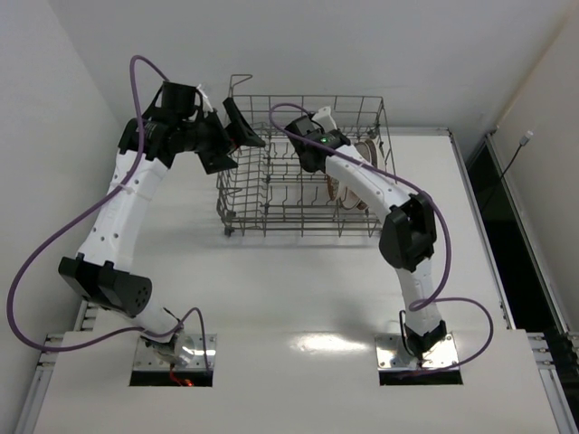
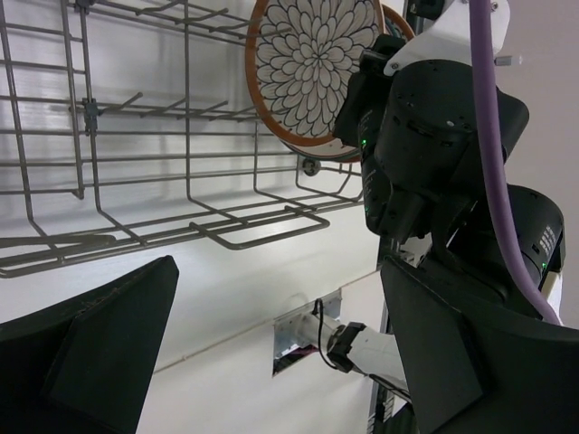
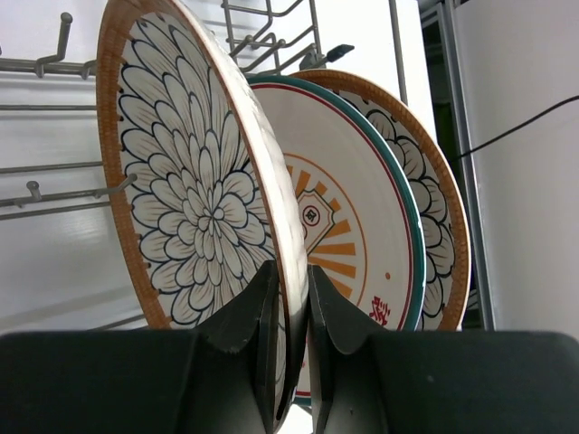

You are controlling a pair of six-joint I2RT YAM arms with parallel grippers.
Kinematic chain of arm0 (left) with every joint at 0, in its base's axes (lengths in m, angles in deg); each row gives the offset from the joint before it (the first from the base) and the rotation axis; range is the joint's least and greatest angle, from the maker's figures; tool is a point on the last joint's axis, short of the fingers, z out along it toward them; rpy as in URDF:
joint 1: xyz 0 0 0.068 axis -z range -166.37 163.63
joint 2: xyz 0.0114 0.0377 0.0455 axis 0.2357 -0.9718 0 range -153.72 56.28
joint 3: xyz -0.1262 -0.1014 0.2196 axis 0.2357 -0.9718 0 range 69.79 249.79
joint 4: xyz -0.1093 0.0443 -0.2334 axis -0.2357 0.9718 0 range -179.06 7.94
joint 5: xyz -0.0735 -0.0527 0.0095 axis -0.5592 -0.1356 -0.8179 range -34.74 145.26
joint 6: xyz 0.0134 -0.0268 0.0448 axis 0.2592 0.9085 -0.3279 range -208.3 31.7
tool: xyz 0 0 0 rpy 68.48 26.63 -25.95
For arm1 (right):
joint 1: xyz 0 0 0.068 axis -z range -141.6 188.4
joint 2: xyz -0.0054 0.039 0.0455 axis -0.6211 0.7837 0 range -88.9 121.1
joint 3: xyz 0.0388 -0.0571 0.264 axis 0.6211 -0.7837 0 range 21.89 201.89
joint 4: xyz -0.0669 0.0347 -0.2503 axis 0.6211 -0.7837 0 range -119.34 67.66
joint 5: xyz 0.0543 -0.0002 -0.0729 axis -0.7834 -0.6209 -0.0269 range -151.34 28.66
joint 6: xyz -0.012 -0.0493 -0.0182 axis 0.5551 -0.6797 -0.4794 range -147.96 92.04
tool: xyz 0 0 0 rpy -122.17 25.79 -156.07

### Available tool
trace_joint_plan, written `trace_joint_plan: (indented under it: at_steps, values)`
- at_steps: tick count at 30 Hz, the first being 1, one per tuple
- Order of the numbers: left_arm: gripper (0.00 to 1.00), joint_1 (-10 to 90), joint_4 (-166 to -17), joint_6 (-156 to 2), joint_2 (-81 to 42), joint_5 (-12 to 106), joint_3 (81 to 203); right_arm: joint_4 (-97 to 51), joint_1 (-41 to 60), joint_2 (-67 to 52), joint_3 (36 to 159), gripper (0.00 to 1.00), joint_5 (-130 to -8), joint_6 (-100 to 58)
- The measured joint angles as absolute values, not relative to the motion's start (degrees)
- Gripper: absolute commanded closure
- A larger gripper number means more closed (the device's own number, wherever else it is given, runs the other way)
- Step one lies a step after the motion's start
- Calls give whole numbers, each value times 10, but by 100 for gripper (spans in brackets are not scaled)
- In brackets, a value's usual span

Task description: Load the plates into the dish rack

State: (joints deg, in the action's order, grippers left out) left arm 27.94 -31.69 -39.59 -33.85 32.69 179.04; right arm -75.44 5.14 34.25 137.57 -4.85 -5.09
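The dish rack's wires (image 1: 334,202) beside the sunburst plate are below and back from my right gripper. My right gripper should next move its petal-lattice plate down and back and let go of it next to its neighbours.
My right gripper (image 3: 291,271) is shut on the near rim of a petal-lattice plate (image 3: 194,199), which stands on edge inside the dish rack (image 1: 308,97). Right behind it stand the sunburst plate (image 3: 348,226) with its dark rim and another petal-lattice plate (image 3: 439,217), also on edge. In the left wrist view the held plate (image 2: 312,68) shows above the rack's wires (image 2: 181,217), beside the right wrist (image 2: 434,136). My left gripper (image 1: 233,136) is open and empty, raised at the rack's left side.
The rack sits at the back middle of the white table (image 1: 289,289), near the back wall. Rows of bare tines (image 3: 36,194) fill its left part. The right arm's elbow (image 1: 409,233) hangs over the rack's front right corner.
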Motion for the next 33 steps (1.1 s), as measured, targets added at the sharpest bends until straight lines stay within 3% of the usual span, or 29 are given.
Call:
trace_joint_plan:
  at_steps: [24,33]
  values:
    - [5,258,-330,-398,-313,315,1750,-838,22,347,1382,100,-46,4]
    - [5,251,-349,-398,-291,303,1705,-913,43,381,1473,100,-102,43]
